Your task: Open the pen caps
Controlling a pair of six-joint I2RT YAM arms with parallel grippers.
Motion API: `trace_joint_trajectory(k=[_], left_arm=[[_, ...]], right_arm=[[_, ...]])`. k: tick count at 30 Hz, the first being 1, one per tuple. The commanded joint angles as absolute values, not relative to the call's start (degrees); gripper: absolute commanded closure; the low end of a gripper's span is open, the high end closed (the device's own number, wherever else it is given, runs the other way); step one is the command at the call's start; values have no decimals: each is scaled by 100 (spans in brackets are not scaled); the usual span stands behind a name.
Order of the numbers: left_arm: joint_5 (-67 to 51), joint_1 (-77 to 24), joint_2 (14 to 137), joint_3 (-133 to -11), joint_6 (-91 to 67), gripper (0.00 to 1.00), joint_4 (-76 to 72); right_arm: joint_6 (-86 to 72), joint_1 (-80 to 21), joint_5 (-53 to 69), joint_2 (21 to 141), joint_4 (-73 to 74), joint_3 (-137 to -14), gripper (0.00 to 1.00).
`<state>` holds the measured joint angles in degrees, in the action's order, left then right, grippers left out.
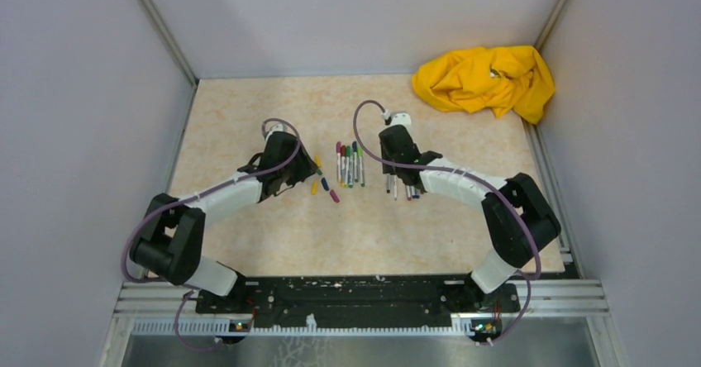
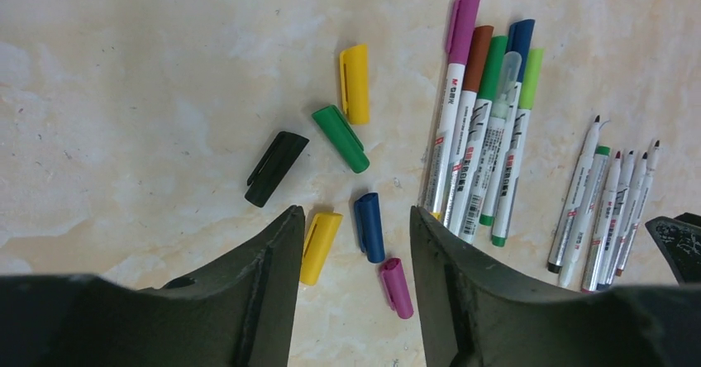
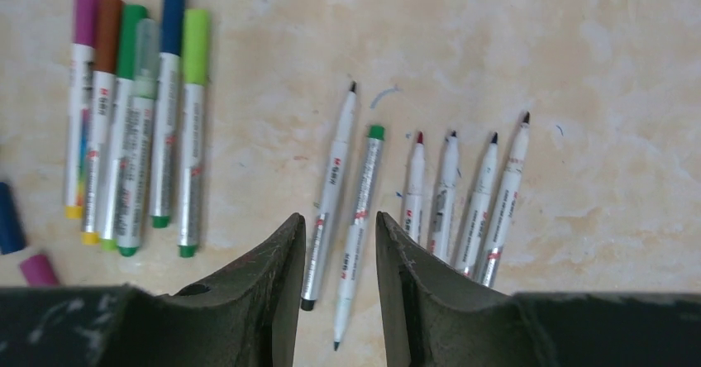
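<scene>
I will move my right gripper toward the capped pens next and lower it onto the grey-white body of the light-green-capped pen.
Several loose pen caps lie on the table in the left wrist view: yellow (image 2: 354, 83), green (image 2: 340, 138), black (image 2: 276, 167), a second yellow (image 2: 320, 246), blue (image 2: 369, 226) and magenta (image 2: 396, 287). My left gripper (image 2: 355, 212) is open and empty just above the last three. Several capped pens (image 2: 479, 127) lie side by side to its right. Several uncapped pens (image 3: 446, 193) lie in a row in the right wrist view. My right gripper (image 3: 339, 215) is open over two of them, a black-ended pen (image 3: 331, 185) and a green-ended pen (image 3: 361, 202), gripping neither.
A crumpled yellow cloth (image 1: 484, 78) lies at the far right corner of the table (image 1: 248, 111). Grey walls close in the table on three sides. From above, the capped pens (image 1: 349, 164) lie between the left gripper (image 1: 302, 173) and the right gripper (image 1: 401, 177).
</scene>
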<state>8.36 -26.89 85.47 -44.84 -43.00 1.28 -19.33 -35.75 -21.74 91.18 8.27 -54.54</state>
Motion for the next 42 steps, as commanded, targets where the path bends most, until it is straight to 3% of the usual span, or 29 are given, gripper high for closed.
trace_joint_trajectory(k=[1, 6, 9, 42], left_arm=[[794, -2714, 8274, -4434, -4347, 41, 44], [757, -2708, 8145, -4450, -4301, 27, 76], [756, -2714, 8085, -4463, -4259, 25, 100], [708, -2715, 7842, -4396, -4246, 24, 44]], right_arm=[[-1730, -3802, -1879, 9289, 781, -6094, 64], [-1694, -3978, -1727, 9786, 929, -6580, 58], [-1698, -4066, -1721, 10103, 1048, -6806, 58], [-1885, -4252, -1682, 11253, 1341, -7504, 60]])
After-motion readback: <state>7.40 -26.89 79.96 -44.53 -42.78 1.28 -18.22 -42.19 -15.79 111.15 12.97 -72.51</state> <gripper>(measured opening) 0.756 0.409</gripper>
